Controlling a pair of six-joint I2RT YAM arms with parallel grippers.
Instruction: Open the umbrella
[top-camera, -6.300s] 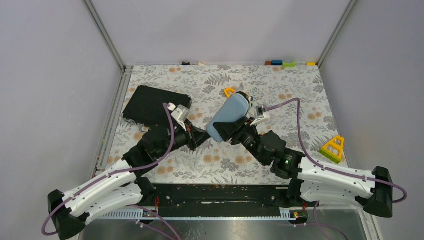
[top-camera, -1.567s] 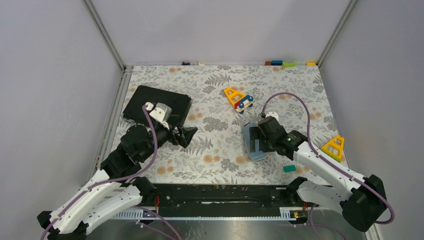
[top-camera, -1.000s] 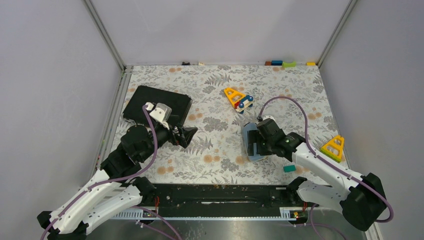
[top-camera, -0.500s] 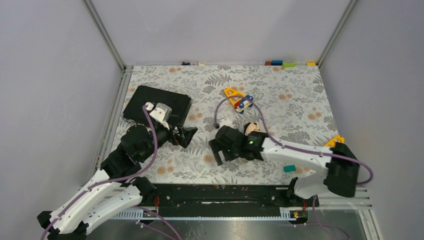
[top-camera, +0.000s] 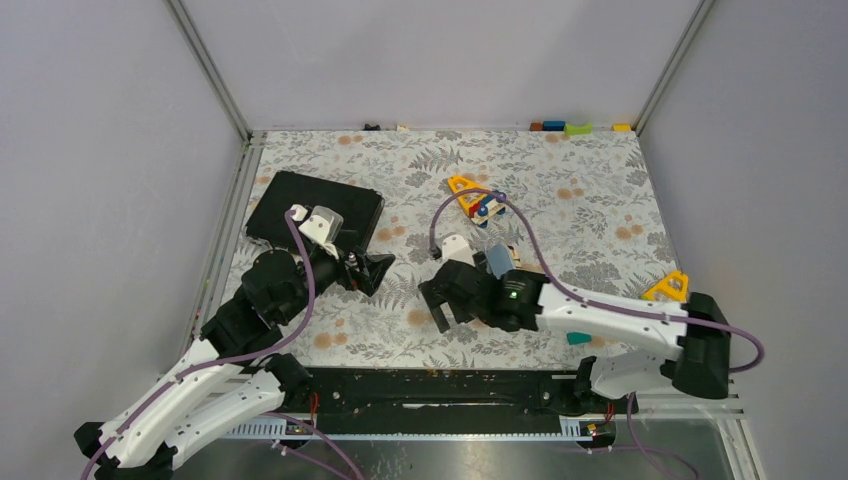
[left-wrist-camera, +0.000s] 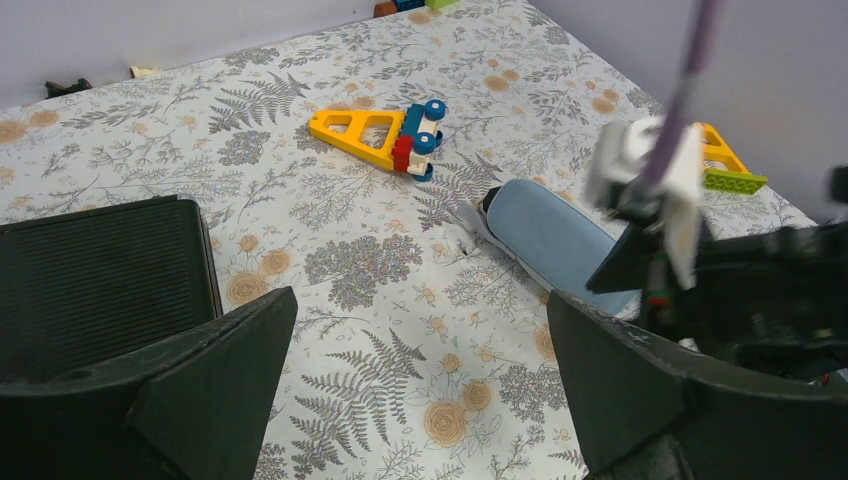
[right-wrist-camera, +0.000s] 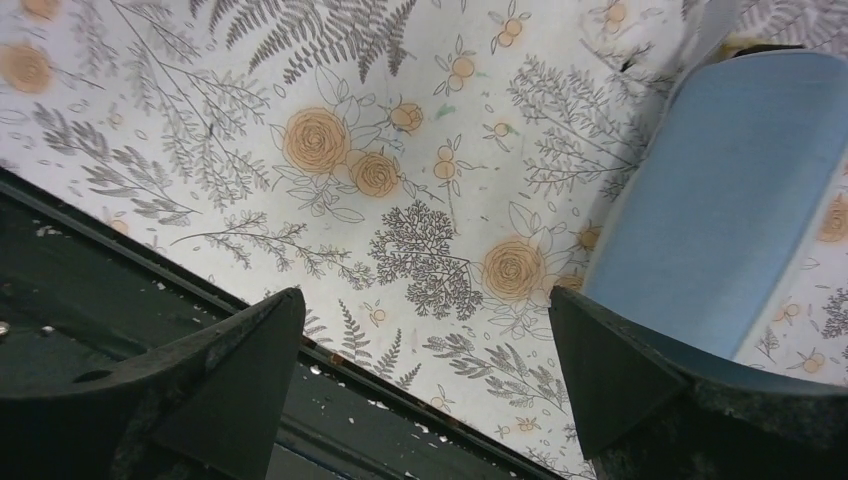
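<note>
The folded umbrella (right-wrist-camera: 715, 205) lies to the right of my right gripper in the top view, so I will shift that way off bare mat, lower over it and close.
Only a little of the folded umbrella's peach canopy shows in the top view and the right wrist view. A light blue-grey case with the umbrella in it lies on the floral mat, mostly under my right arm. It shows more fully in the left wrist view (left-wrist-camera: 550, 235) and at the right of the right wrist view (right-wrist-camera: 720, 200). My right gripper (top-camera: 440, 305) is open and empty just left of the blue-grey case, its jaws (right-wrist-camera: 427, 295) over bare mat near the front rail. My left gripper (top-camera: 382, 270) hovers open and empty over the mat (left-wrist-camera: 420, 300), well left of the blue-grey case.
A flat black case (top-camera: 315, 210) lies at the back left, right behind my left gripper (left-wrist-camera: 100, 270). A yellow toy with blue wheels (top-camera: 470, 195) sits beyond the blue-grey case. A yellow triangle (top-camera: 668, 287) and a teal block (top-camera: 577, 338) lie at the right. The black rail (right-wrist-camera: 100, 300) borders the mat's near edge.
My right gripper swung left, away from above the blue-grey case, and its jaws spread wider; the blue-grey case stays on the mat. The left arm moved a little left and up, and its gripper opened.
</note>
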